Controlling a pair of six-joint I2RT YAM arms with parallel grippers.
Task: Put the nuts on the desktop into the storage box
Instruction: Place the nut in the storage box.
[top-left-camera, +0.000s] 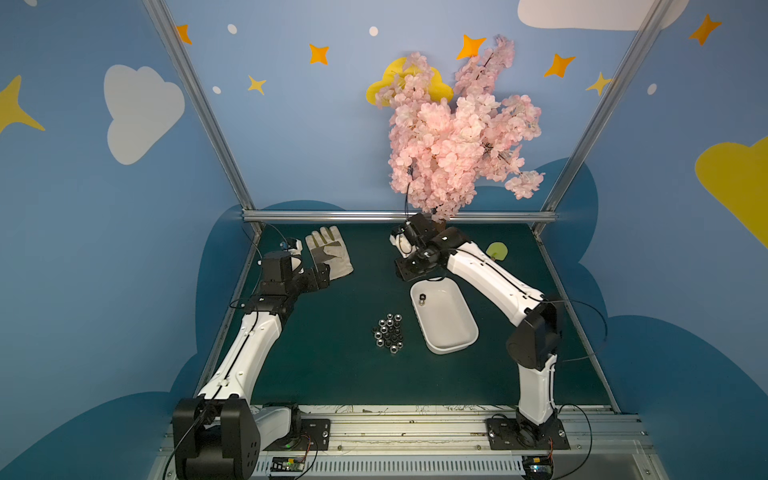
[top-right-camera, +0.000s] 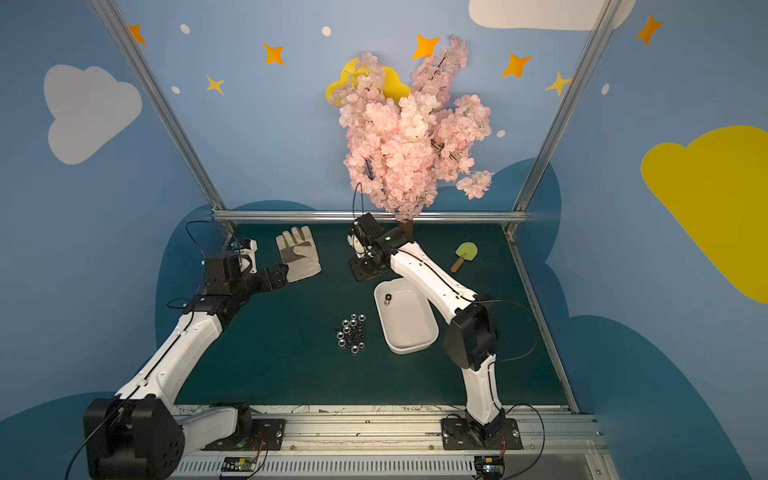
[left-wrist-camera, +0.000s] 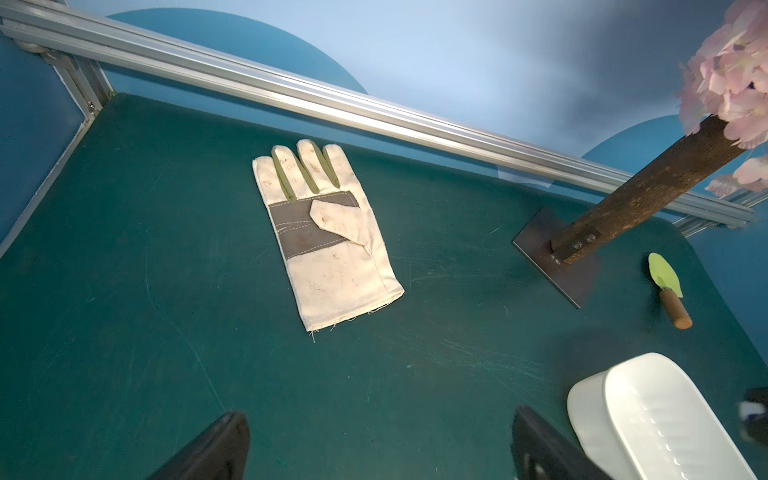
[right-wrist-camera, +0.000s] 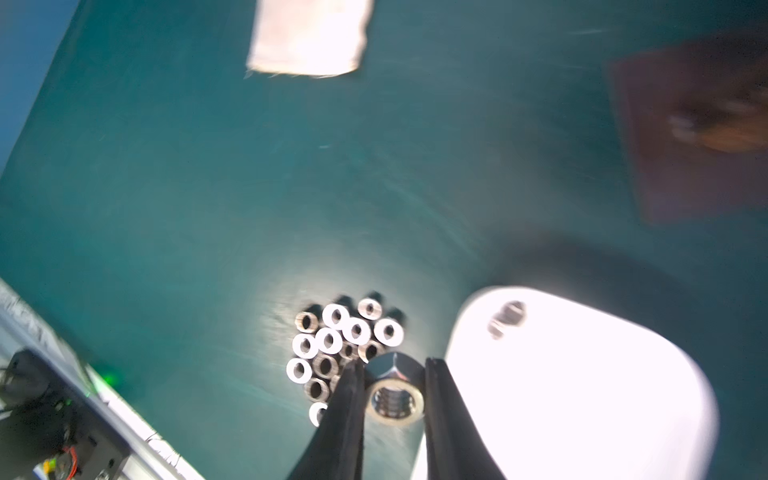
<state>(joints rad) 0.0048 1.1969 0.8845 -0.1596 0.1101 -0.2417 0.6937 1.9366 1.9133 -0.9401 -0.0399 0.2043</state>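
My right gripper holds a nut and needs to move next over the storage box and down toward the box's bare bottom (top-left-camera: 432, 296) (right-wrist-camera: 560, 333) beside the lying nut. It should release its own nut there, because that spot is clear.
Several silver hex nuts (top-left-camera: 388, 334) lie in a tight pile on the green desktop (top-left-camera: 332, 374), just left of the white storage box (top-left-camera: 457, 345); both top views show them. One nut (top-left-camera: 422, 298) lies inside the box at its far end. In the right wrist view, my right gripper (right-wrist-camera: 395, 368) is shut on a single nut (right-wrist-camera: 395, 392), held high above the pile (right-wrist-camera: 340, 345) and beside the box rim (right-wrist-camera: 461, 328). My left gripper (left-wrist-camera: 380, 415) stands open and empty over bare desktop, near the glove's cuff.
A beige work glove (top-left-camera: 330, 257) lies at the back left. A pink blossom tree (top-left-camera: 453, 133) stands on a dark base plate (left-wrist-camera: 552, 266) behind the box. A small green trowel (top-right-camera: 464, 255) lies at the back right. Aluminium rails (top-left-camera: 395, 216) frame the desktop.
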